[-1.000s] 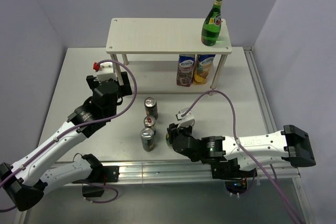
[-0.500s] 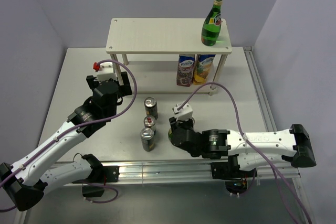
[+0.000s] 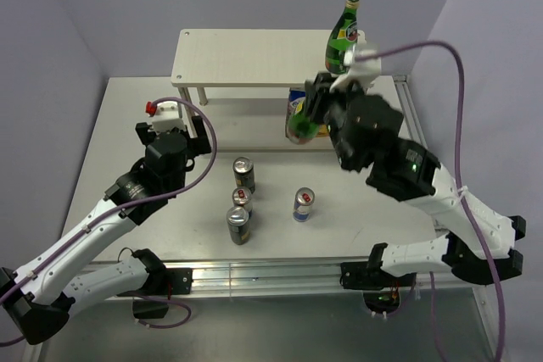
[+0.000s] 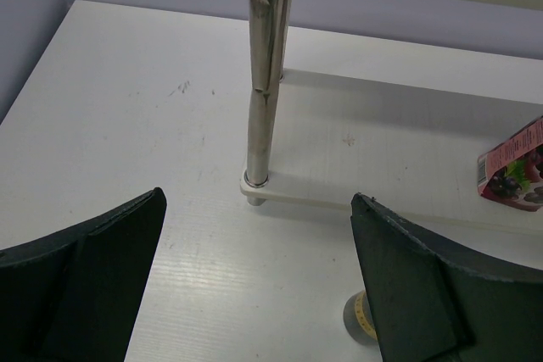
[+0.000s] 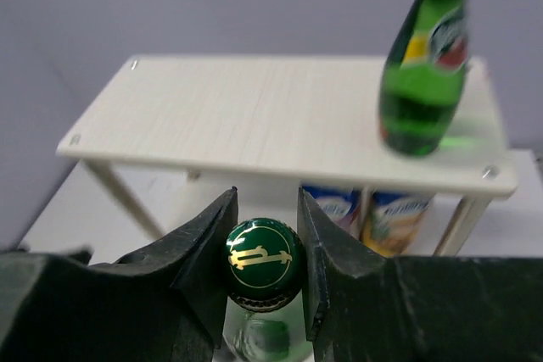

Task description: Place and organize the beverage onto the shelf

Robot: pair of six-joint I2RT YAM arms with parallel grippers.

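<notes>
My right gripper should next go up and outward, then lower the green bottle onto the shelf's top board (image 3: 305, 60) (image 5: 335, 129) next to the standing bottle and let go of the green bottle's cap, because that spot is empty.
My right gripper (image 5: 264, 253) is shut on the cap and neck of a green glass bottle (image 5: 264, 260) and holds it in the air in front of the cream shelf (image 5: 271, 108). In the top view the right gripper (image 3: 318, 109) and held bottle (image 3: 299, 130) hang just before the shelf's (image 3: 254, 57) right half. A second green bottle (image 3: 344, 36) stands on the top board at the right, also seen in the right wrist view (image 5: 424, 65). Several cans (image 3: 243, 174) (image 3: 238, 225) (image 3: 304, 203) stand on the table. My left gripper (image 3: 172, 120) (image 4: 256, 197) is open and empty, facing the shelf's left leg (image 4: 261, 99).
Two juice cartons (image 3: 307, 112) stand on the lower tier at the right, also in the right wrist view (image 5: 394, 218). One carton shows in the left wrist view (image 4: 513, 167). A small grey round object (image 4: 358, 321) sits partly behind my left gripper's right finger.
My right arm has risen from the table's front and swung up toward the shelf with the green bottle. A can it covered now shows. The left arm barely moved.
</notes>
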